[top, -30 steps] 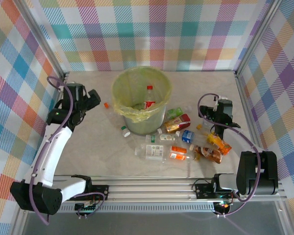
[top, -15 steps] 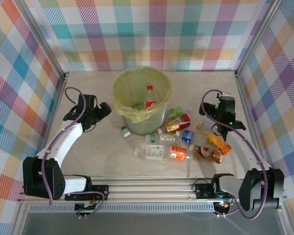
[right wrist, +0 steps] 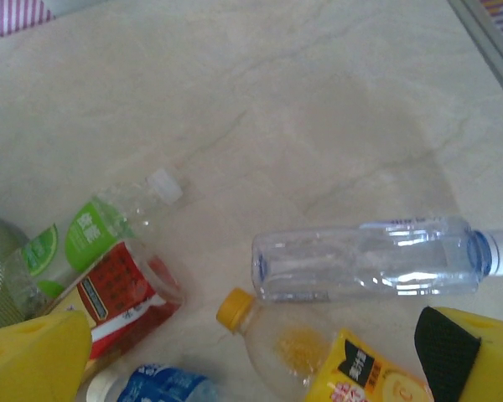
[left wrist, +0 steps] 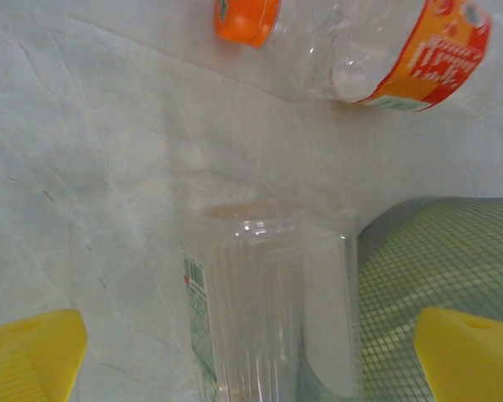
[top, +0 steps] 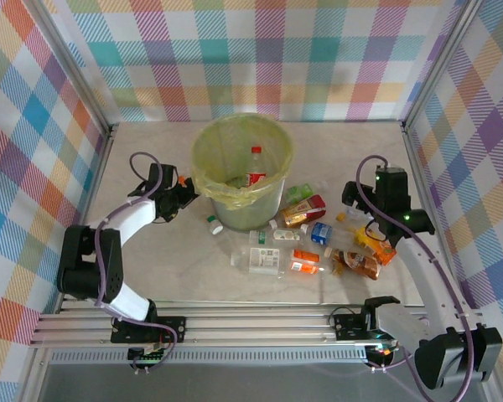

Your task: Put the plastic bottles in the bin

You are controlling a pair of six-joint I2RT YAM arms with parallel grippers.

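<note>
My left gripper should next lower its open yellow fingers around the clear bottle's base end (left wrist: 272, 280) and close, as that end lies below it, already lined up between the fingers.
The bin (top: 203, 159), lined with a yellow-green bag, stands mid-table and holds a red-capped bottle (top: 255, 167). Several plastic bottles (top: 303, 209) lie scattered to its right and front. My left gripper (top: 184, 194) is low against the bin's left side and open. A clear bottle (left wrist: 268, 310) lies between its yellow fingertips (left wrist: 29, 352), apart from both, with an orange-capped bottle (left wrist: 352, 42) beyond. My right gripper (top: 352, 201) hangs open over a clear white-capped bottle (right wrist: 377, 260) and a yellow-capped bottle (right wrist: 318, 352).
The bin wall (left wrist: 453, 276) is close on the right of my left gripper. Red-labelled (right wrist: 117, 301), green-labelled (right wrist: 92, 234) and blue-labelled (right wrist: 168, 389) bottles lie left of my right gripper. Checked walls enclose the table; a rail runs along its right edge (top: 412, 159).
My left gripper has swung right and down to the bottles at the bin's left side. My right arm has shifted slightly over the right-hand bottles.
</note>
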